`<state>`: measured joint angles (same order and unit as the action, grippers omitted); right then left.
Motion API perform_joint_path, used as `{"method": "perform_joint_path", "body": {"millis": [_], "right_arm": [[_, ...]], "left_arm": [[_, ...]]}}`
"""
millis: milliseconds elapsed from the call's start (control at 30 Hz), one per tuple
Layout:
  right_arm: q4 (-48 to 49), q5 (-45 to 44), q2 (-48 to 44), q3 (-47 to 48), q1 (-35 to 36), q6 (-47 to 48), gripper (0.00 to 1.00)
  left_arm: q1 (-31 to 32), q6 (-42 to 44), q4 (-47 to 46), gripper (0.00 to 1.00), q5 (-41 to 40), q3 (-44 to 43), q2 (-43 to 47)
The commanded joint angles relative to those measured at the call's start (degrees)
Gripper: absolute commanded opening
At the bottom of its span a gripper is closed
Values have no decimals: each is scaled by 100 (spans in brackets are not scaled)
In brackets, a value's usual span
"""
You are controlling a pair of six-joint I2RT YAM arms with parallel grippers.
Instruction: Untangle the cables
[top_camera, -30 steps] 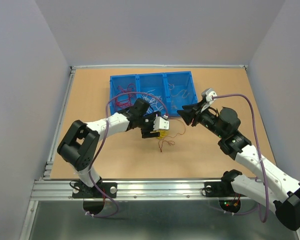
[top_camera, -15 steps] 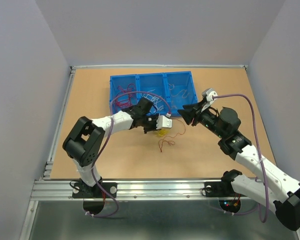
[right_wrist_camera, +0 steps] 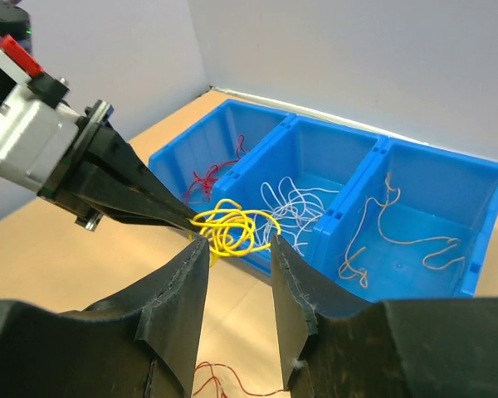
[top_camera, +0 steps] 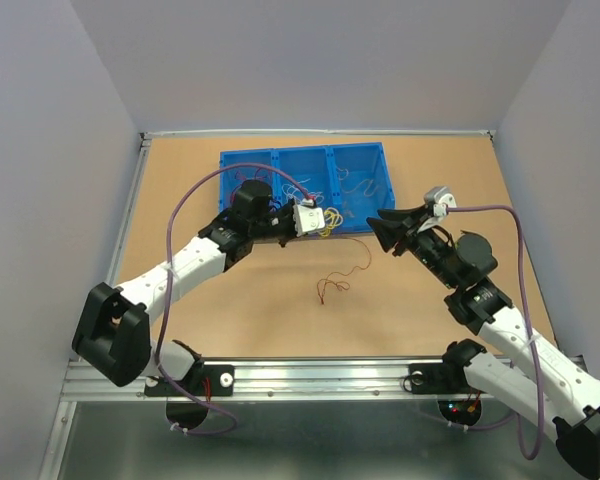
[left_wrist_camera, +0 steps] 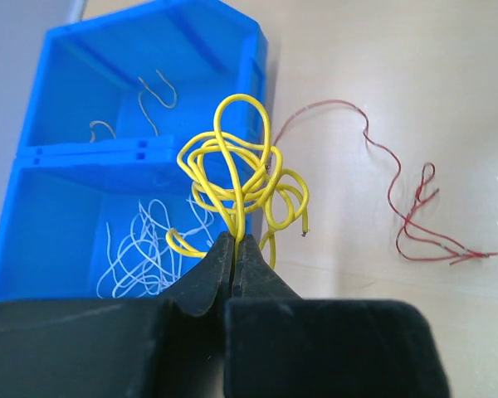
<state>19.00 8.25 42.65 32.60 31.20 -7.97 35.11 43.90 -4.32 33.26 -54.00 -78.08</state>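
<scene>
My left gripper should swing outward over the blue bin's section with the pale tan wires and let go of the heap of yellow cable there. The other sections hold red and white wires.
My left gripper is shut on a tangled bunch of yellow cable, held in the air at the front wall of the blue bin. A single thin red cable lies loose on the table below it. My right gripper stands open just right of the yellow bunch, with nothing between its fingers.
The bin has three compartments: red wires in the left one, white wires in the middle one, pale tan wires in the right one. Walls enclose the table.
My left gripper closed on the yellow bunch and lifted it off the table toward the bin. The red cable stayed on the table. My right gripper shifted slightly right.
</scene>
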Motion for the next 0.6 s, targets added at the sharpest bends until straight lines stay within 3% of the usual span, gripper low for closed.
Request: {"method": "perform_joint_path", "body": {"millis": [0, 100, 267, 567], "right_arm": [[499, -358, -143, -175, 18, -21, 41], [613, -561, -257, -254, 18, -82, 41], [842, -1158, -844, -570, 18, -240, 39], [842, -1502, -1628, -860, 18, -328, 37]], "left_arm": [[-13, -661, -473, 0, 173, -180, 118], [-4, -1162, -500, 0, 59, -637, -135], [13, -2042, -114, 0, -397, -2253, -909], [66, -2386, 1537, 0, -1118, -5602, -3483]]}}
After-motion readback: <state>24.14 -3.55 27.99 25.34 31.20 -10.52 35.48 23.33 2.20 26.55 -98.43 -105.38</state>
